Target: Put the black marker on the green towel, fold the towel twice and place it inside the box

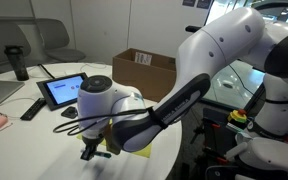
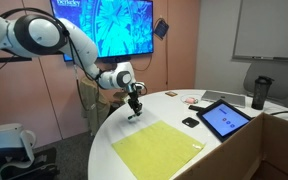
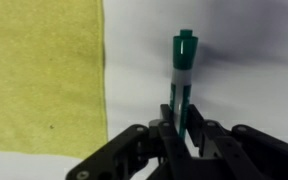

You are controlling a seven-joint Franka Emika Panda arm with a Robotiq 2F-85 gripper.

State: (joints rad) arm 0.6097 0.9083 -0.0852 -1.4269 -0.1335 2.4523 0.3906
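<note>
The marker, still off the towel, goes left in the wrist view next and my gripper releases it, since the yellow towel's bare middle point(image 2: 156, 148) lies that way.
In the wrist view my gripper point(image 3: 181, 128) is shut on the green marker point(image 3: 184, 85), a dark greenish stick that points away from the jaws over the white table. The yellow towel point(image 3: 44, 75) lies flat just to the left of the marker, not touching it. In an exterior view the gripper point(image 2: 134, 108) hangs low at the far corner of the spread towel point(image 2: 159, 150). In an exterior view the arm covers most of the towel point(image 1: 136, 148), the gripper point(image 1: 92, 150) is near the table's front edge, and the box point(image 1: 144, 68) stands open at the back.
A tablet point(image 1: 62, 90) on a stand, a flat black remote point(image 1: 32, 108) and a dark bottle point(image 1: 19, 62) sit on the round white table point(image 1: 24, 140). A small black lump point(image 2: 190, 122) lies between towel and tablet point(image 2: 224, 118). A dark cup point(image 2: 261, 92) stands behind.
</note>
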